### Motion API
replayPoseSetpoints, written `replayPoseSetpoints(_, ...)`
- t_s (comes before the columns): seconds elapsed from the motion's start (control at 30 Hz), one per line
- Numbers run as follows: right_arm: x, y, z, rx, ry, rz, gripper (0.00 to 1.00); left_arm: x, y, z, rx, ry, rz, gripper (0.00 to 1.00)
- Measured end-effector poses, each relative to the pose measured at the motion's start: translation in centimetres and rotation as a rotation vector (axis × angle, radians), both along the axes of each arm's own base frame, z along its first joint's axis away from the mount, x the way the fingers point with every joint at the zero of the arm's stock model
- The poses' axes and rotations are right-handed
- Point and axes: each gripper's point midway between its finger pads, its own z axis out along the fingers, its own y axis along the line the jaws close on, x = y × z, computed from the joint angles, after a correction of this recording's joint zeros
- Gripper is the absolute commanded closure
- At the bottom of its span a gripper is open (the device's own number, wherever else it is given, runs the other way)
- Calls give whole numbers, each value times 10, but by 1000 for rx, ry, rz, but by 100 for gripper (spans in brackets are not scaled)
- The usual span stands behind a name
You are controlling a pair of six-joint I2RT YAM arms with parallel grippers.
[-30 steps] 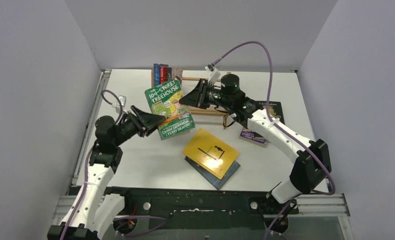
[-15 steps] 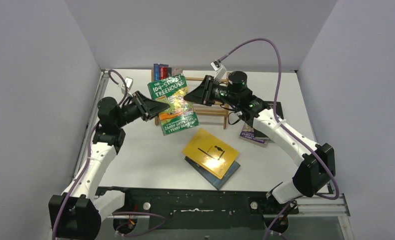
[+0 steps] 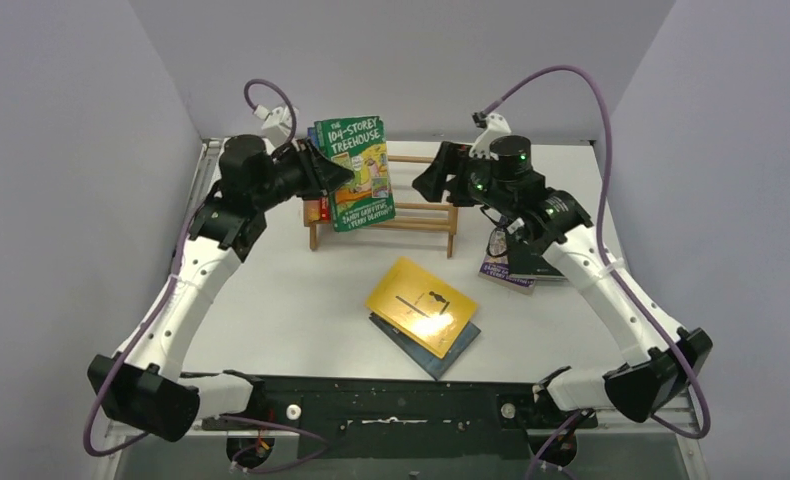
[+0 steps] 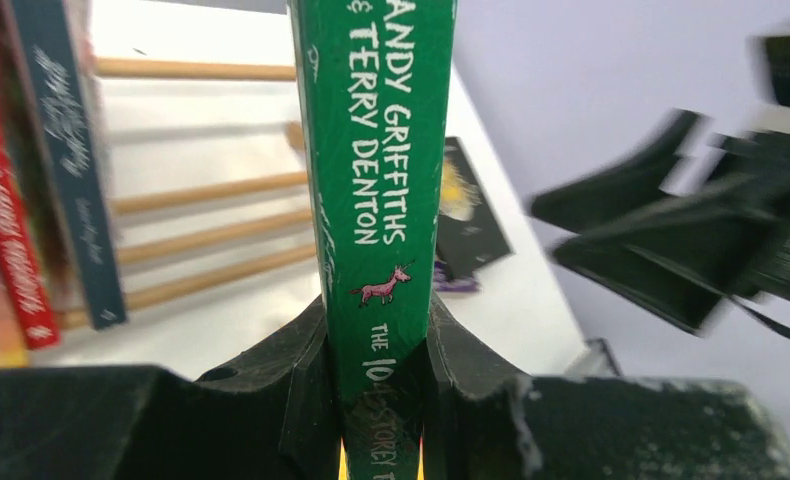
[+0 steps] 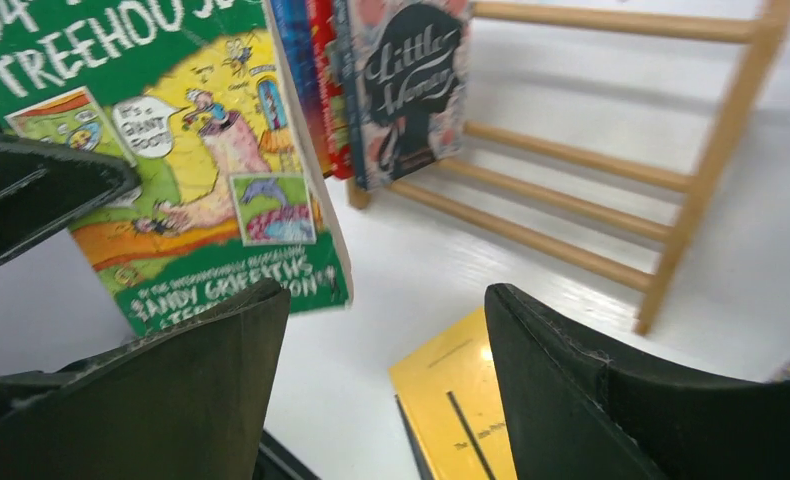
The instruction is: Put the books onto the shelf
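Note:
The left gripper turns the green book (image 3: 361, 185) in line with the row next, then lowers and releases it, since the shelf's bare rails beside the dark blue spine lie below.
My left gripper (image 3: 329, 173) (image 4: 376, 335) is shut on the spine of the green cartoon book (image 3: 361, 185) (image 4: 376, 180) (image 5: 186, 170). It holds that book upright, lifted over the left part of the wooden shelf (image 3: 411, 215) (image 4: 206, 190) (image 5: 571, 250). Three books (image 5: 411, 80) stand at the shelf's left end, with a dark blue spine (image 4: 71, 160) and a red spine (image 4: 6, 230) beside the held book. My right gripper (image 3: 433, 182) (image 5: 386, 300) hangs open to the right of the green book, holding nothing.
A yellow book (image 3: 421, 303) (image 5: 461, 400) lies on a dark blue book (image 3: 449, 350) in the middle of the table. A purple book (image 3: 499, 270) and a dark one (image 3: 543, 268) lie at the right, partly under my right arm.
My left gripper closed on the green book, raised it a little and carried it over to the shelf, turning it upright. My right gripper let go of it, opened and drew back to the right.

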Motion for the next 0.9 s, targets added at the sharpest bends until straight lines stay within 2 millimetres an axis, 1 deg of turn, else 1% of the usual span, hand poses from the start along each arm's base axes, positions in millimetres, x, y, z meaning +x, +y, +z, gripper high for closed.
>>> replayPoseSetpoints(0.03,0,-10,5,-14,-20,-31,27,7,-1,-1,33,-10,13,100)
replayPoseSetpoints(0.1,0,-26,14,-27,-56,-85,26,27,-4,-9,122,-29,55,100)
replayPoseSetpoints(0.17,-5,-40,21,-40,-84,-123,26,45,-6,-22,201,-32,90,100)
replayPoseSetpoints(0.27,-11,-54,25,-60,-101,-163,26,74,-8,-51,339,-20,138,100)
replayPoseSetpoints(0.4,-15,-64,18,-90,-90,-190,26,108,-10,-81,505,-27,186,100)
replayPoseSetpoints(0.5,-17,-68,6,-116,-61,-200,26,127,-11,-95,578,-35,213,100)
replayPoseSetpoints(0.6,-17,-73,-5,-143,-36,-218,26,147,-12,-104,629,-46,240,100)
replayPoseSetpoints(0.73,-17,-79,-12,-165,-18,-237,25,165,-12,-115,663,-63,269,100)
replayPoseSetpoints(0.9,-18,-82,-14,-165,-5,-252,25,176,-12,-132,708,-69,281,100)
